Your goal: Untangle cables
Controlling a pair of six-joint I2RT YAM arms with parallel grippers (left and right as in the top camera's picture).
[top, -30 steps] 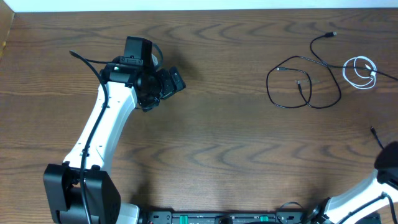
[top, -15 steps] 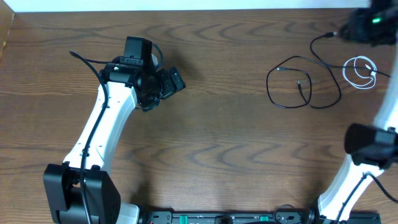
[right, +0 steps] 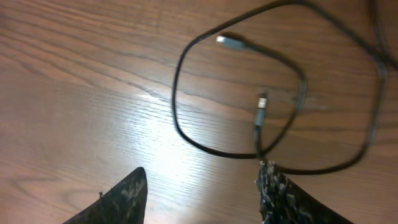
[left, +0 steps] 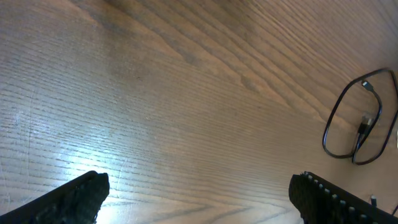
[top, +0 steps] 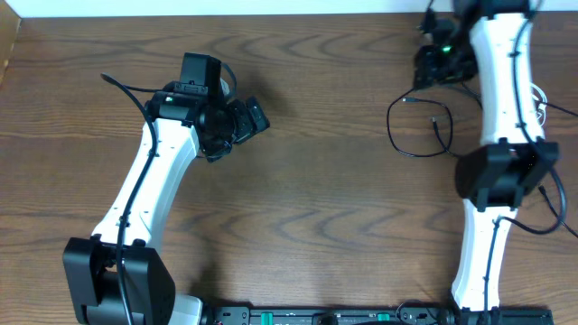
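I should next lower my right gripper to the left in the overhead view onto the loop's outer bend [top: 390, 110] [right: 181, 62]. The bend lies below my gripper on that side, clear of crossings.
A thin black cable [top: 396, 135] lies in a loop at the back right of the table, its plug ends [top: 434, 118] inside the loop. My right gripper [top: 439, 63] hovers just behind it, open and empty. In the right wrist view the loop [right: 179, 109] and two plugs [right: 261, 104] lie just ahead of the open fingers [right: 204, 173]. The white cable is mostly hidden behind the right arm. My left gripper [top: 253, 117] is open and empty at the left. Its wrist view shows the fingers [left: 199, 182] over bare wood, with the black loop [left: 341, 118] far off.
The right arm [top: 501, 135] stretches from the front right edge to the back and covers part of the cables. A thicker black robot wire [top: 122, 86] runs by the left arm. The table's back edge [top: 289, 13] is close behind the right gripper.
The right arm has swung from the front right corner up to the back. Its gripper has moved left and now sits over the black cable. The left arm has not moved.
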